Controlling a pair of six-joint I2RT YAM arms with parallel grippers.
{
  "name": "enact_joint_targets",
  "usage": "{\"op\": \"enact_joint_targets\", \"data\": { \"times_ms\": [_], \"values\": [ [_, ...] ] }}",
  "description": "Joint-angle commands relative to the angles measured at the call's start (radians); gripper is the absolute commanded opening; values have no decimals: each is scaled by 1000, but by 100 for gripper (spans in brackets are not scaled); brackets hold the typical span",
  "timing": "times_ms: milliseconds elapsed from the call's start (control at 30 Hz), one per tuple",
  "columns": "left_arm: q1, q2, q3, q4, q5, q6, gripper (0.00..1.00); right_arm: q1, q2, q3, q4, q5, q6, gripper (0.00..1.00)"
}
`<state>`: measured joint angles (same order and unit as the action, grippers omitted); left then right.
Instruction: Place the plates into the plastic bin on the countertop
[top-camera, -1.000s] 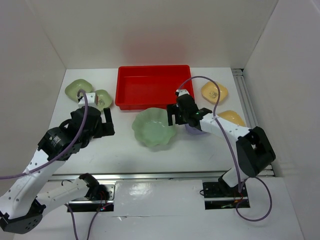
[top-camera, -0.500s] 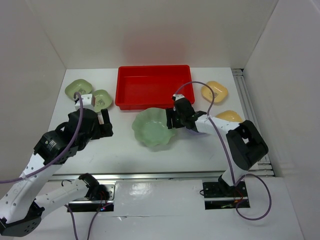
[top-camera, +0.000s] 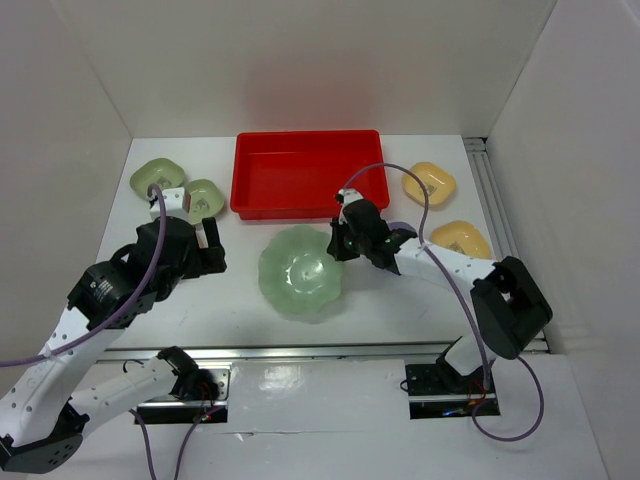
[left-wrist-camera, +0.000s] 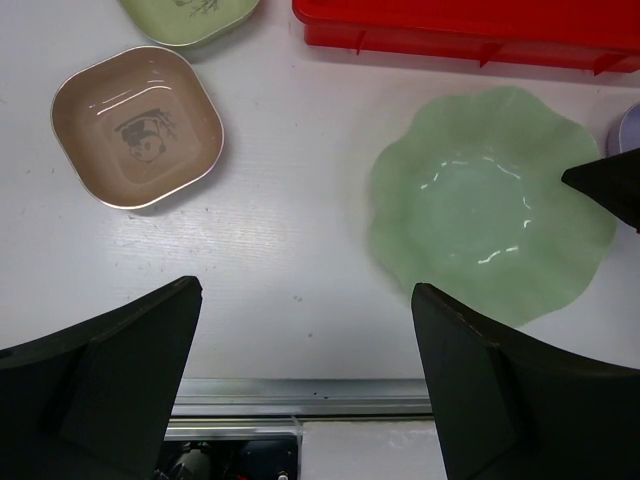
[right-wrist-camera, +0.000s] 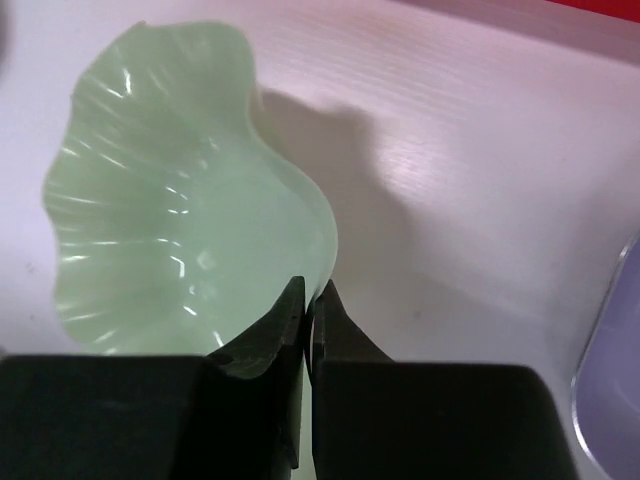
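Note:
The red bin is empty, so the robot's right gripper should next lift the scalloped plate (top-camera: 296, 275) outward over the near side of the red bin and lower it inside.
The large pale-green scalloped plate (top-camera: 296, 275) lies in front of the red plastic bin (top-camera: 300, 176), its right side lifted off the countertop (top-camera: 225, 300). My right gripper (top-camera: 341, 238) (right-wrist-camera: 311, 290) is shut on that plate's right rim (right-wrist-camera: 180, 220). The bin holds nothing. My left gripper (top-camera: 212, 250) (left-wrist-camera: 305, 290) hangs open over the counter, left of the big plate (left-wrist-camera: 490, 205), with nothing between its fingers. A pinkish-tan small plate (left-wrist-camera: 137, 127) and a pale-green one (top-camera: 157, 177) sit at the far left. Two yellow plates (top-camera: 429, 183) (top-camera: 461, 238) sit at the right.
A lavender dish (right-wrist-camera: 612, 385) lies just right of the right gripper, mostly hidden under that arm in the top view. White walls close in the left, back and right sides. A metal rail (top-camera: 300, 352) runs along the counter's near edge.
The right gripper has closed on the big plate's right rim. The plate has tilted and slid slightly toward the near left. The left arm has drawn back a little, staying open.

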<state>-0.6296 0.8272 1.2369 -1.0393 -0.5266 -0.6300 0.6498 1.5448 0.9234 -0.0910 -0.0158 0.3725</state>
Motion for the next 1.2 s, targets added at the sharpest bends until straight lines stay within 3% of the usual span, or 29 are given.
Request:
{"op": "enact_joint_targets", "data": {
  "times_ms": [0,200,367,533,733,1000,1167],
  "values": [
    [2,-8,10,28,-12,19,100,37,-66,-24,-151,-9,-55,0],
    [2,12,19,28,-12,10,100,37,-158,81,-164,-200,-40,0],
    [2,12,10,28,8,10,100,-82,-132,227,-53,-326,35,0],
    [2,-2,-33,28,19,1,100,-251,73,442,72,-472,176,0],
    [2,-33,-63,47,30,-8,100,-367,398,751,148,-472,256,0],
    [2,-51,-96,76,83,-8,100,-463,736,1067,160,-512,325,0],
    [2,-60,-119,76,94,1,100,-463,876,1212,50,-500,292,0]
  ]
}}
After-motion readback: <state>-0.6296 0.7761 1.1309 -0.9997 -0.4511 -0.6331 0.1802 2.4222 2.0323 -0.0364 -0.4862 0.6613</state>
